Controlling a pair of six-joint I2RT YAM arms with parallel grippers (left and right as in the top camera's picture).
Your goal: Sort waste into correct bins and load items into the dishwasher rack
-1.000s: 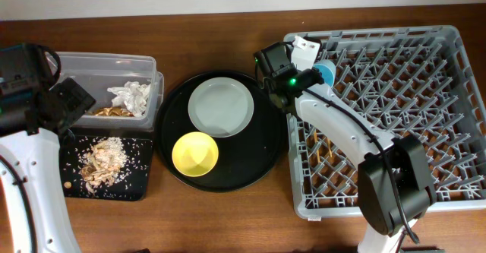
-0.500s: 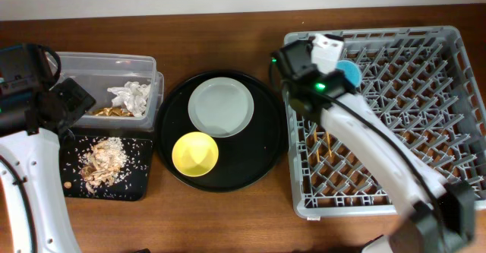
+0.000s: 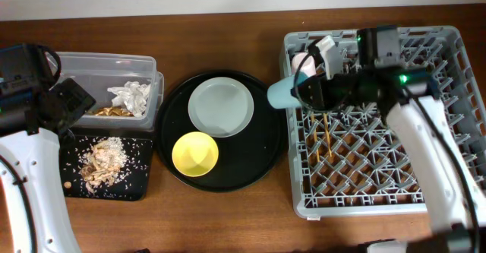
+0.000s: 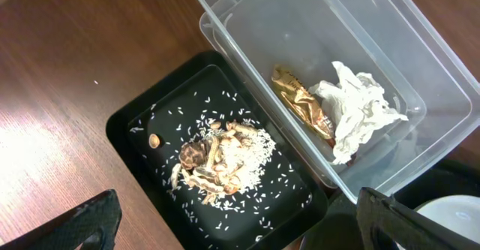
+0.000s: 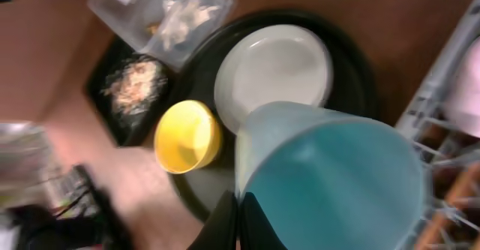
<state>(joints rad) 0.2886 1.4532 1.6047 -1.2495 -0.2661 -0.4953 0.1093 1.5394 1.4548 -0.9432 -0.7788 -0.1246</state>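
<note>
The robot's right gripper needs to tilt, move over the rack and lower the light-blue cup next to the pink cup, because it sticks out past the rack's edge.
My right gripper [image 3: 298, 92] is shut on the rim of the light-blue cup [image 3: 279, 93], holding it on its side at the left edge of the grey dishwasher rack [image 3: 380, 173]. In the right wrist view the cup [image 5: 330, 182] fills the lower right part of the frame, the fingers [image 5: 238, 221] pinching its rim. The pink cup [image 3: 299, 62] and the chopsticks [image 3: 322, 128] are in the rack. The grey-white plate [image 3: 220, 106] and yellow bowl [image 3: 195, 153] sit on the round black tray [image 3: 262, 143]. My left gripper [image 4: 240, 231] is open and empty above the food scraps [image 4: 217, 156].
The clear tub [image 3: 83, 67] at the left holds the white tissue [image 4: 360, 111] and the foil wrapper [image 4: 300, 103]. The shallow black tray [image 3: 133, 181] in front of it holds the scraps and scattered rice. Bare wooden table lies behind and in front.
The right arm has swung right, and its gripper now points left. The blue cup moved from the rack's back-left corner to its left edge and now lies on its side. The left arm is still.
</note>
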